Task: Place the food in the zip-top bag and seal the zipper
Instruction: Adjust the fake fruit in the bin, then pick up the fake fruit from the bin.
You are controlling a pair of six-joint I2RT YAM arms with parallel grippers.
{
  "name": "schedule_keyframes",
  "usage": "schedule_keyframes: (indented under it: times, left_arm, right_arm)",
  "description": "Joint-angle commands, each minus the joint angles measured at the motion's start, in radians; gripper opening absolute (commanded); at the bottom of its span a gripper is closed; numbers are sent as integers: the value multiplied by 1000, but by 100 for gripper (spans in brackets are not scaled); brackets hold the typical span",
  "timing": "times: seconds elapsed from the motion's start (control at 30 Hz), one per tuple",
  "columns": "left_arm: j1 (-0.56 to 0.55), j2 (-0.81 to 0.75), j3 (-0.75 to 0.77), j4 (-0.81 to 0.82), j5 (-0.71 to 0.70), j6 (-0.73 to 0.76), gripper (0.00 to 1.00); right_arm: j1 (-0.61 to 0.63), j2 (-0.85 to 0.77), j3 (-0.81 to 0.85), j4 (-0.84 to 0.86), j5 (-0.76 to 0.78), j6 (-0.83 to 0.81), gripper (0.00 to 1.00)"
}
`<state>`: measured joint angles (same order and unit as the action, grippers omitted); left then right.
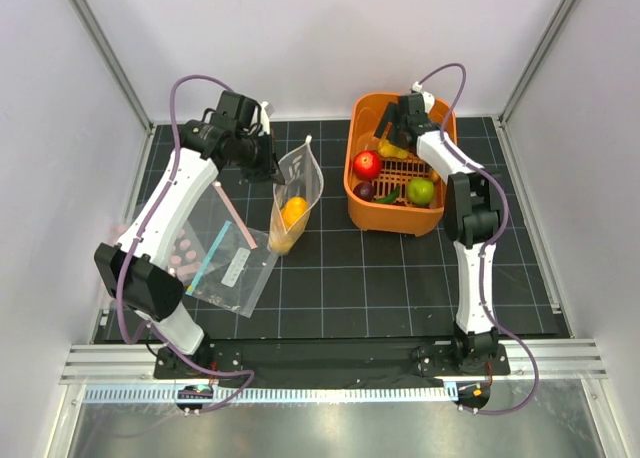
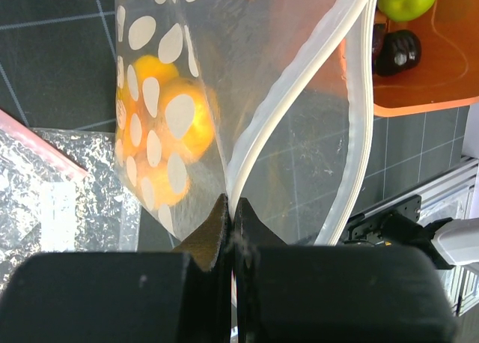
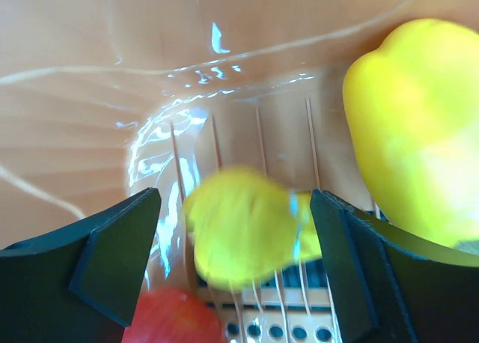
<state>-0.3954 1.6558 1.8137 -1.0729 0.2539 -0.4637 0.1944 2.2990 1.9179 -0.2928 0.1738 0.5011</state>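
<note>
The small yellow pepper is between my right gripper's open fingers. The right gripper moves down slightly next, then closes on the pepper's sides.
The dotted zip-top bag [image 1: 297,183] hangs upright left of the orange basket [image 1: 395,223]. Orange-yellow mangoes [image 1: 293,214] lie in its bottom. My left gripper [image 1: 272,168] is shut on the bag's zipper strip [image 2: 284,111] at the mouth edge, jaws pinched together [image 2: 232,204]. The mangoes [image 2: 161,126] show through the clear film between the dots. My right gripper [image 1: 388,133] is open inside the basket, its fingers either side of a small yellow piece [image 3: 247,227]. A bigger yellow pepper [image 3: 412,133] and the red apple [image 3: 172,317] lie beside it. The red apple [image 1: 367,164], green apple [image 1: 421,190] and dark purple piece [image 1: 366,190] sit in the basket.
A clear bag with teal strip and white label [image 1: 232,268] lies flat at the left front. A pink-dotted bag [image 1: 180,248] and a loose pink strip [image 1: 235,213] lie near it. Metal frame posts stand at the back corners.
</note>
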Motion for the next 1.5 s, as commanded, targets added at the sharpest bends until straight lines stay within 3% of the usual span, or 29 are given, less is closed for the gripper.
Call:
schedule_keyframes:
  times: [0.0, 0.23, 0.77, 1.0, 1.13, 1.27, 1.4, 1.47]
  left_arm:
    - [-3, -40, -8, 31, 18, 7, 0]
    - [-3, -59, -27, 44, 27, 2, 0]
    - [-3, -97, -42, 30, 10, 16, 0]
    - [-3, -102, -53, 22, 11, 20, 1]
    - [-3, -103, -48, 21, 12, 23, 0]
    - [-3, -96, -45, 24, 18, 20, 1]
    - [-2, -97, -44, 27, 19, 19, 0]
    - [-3, -99, -44, 25, 18, 20, 0]
  right_arm:
    - [-3, -102, -2, -29, -19, -52, 91]
    - [-3, -93, -54, -55, -28, -99, 91]
    - [2, 56, 128, -118, 4, -222, 87]
    - [2, 135, 233, -219, 0, -265, 93]
    - [4, 106, 201, -201, -22, -268, 82]
    - [4, 51, 127, -140, -59, -240, 57]
    - [4, 2, 98, -108, -83, -211, 42]
    - [2, -16, 92, -97, -94, -197, 39]
